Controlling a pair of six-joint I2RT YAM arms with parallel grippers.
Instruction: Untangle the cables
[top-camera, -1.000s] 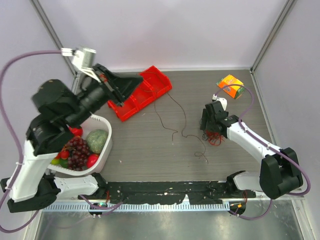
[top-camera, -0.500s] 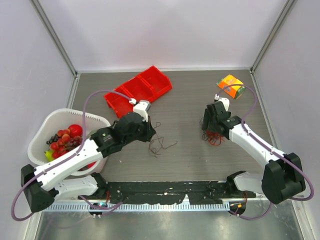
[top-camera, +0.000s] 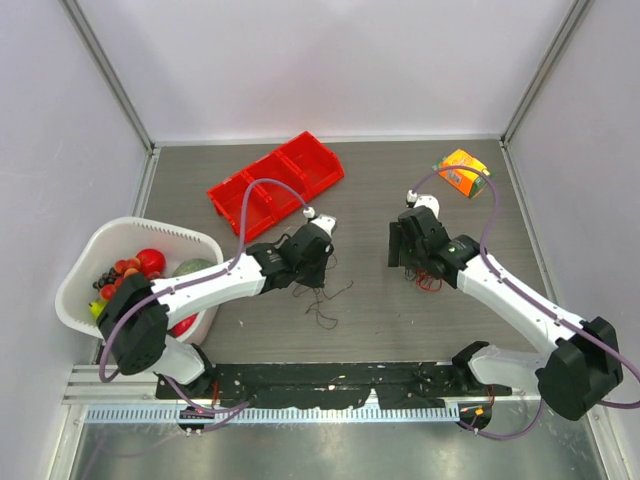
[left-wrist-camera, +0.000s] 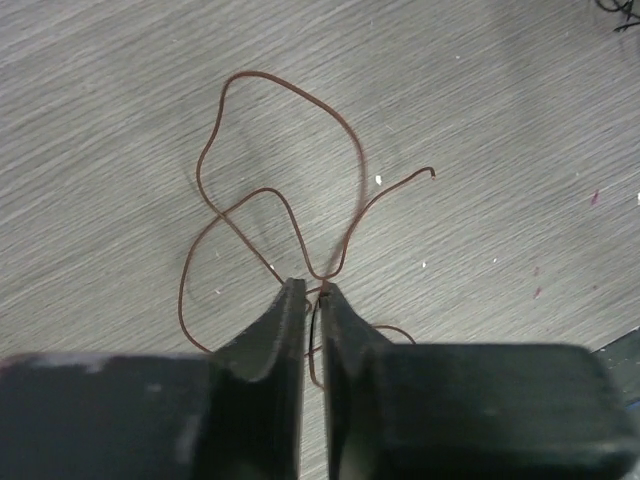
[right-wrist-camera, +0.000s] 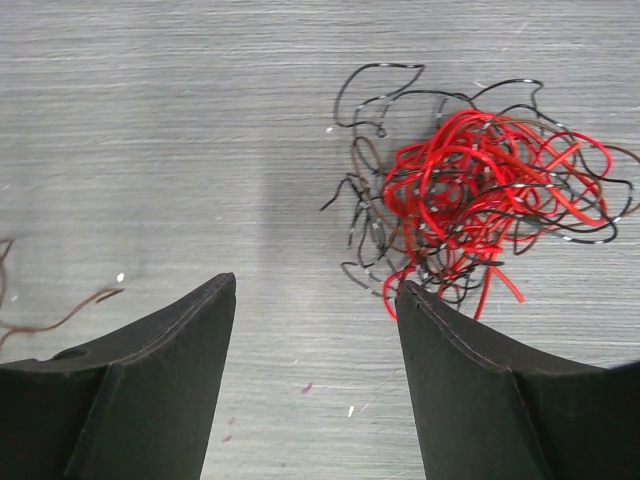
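Note:
My right gripper moves toward the left in the top view next, then down onto the brown cable's loops, since they lie apart from the red-black tangle.
A single thin brown cable (left-wrist-camera: 262, 73) lies in loose loops on the grey table, seen from above as a small scribble (top-camera: 322, 300). My left gripper (left-wrist-camera: 312, 288) is low over it, jaws almost together with the brown strand pinched at their tips; from above this gripper (top-camera: 318, 268) sits at the table's middle. A tangle of red and black cables (right-wrist-camera: 480, 195) lies ahead and right of my right gripper (right-wrist-camera: 315, 285), which is open and holds nothing. In the top view the tangle (top-camera: 432, 281) peeks out beside that gripper (top-camera: 405, 250).
A red three-compartment bin (top-camera: 275, 180) lies behind the left gripper. A white basket (top-camera: 100, 240) with fruit stands at the left edge. An orange box (top-camera: 461, 172) sits at the back right. Lilac hoses arch over both arms.
The left arm came down from above the red bin to the table's middle; the brown cable, stretched long before, now lies bunched in loops. The right gripper shifted left off the tangle.

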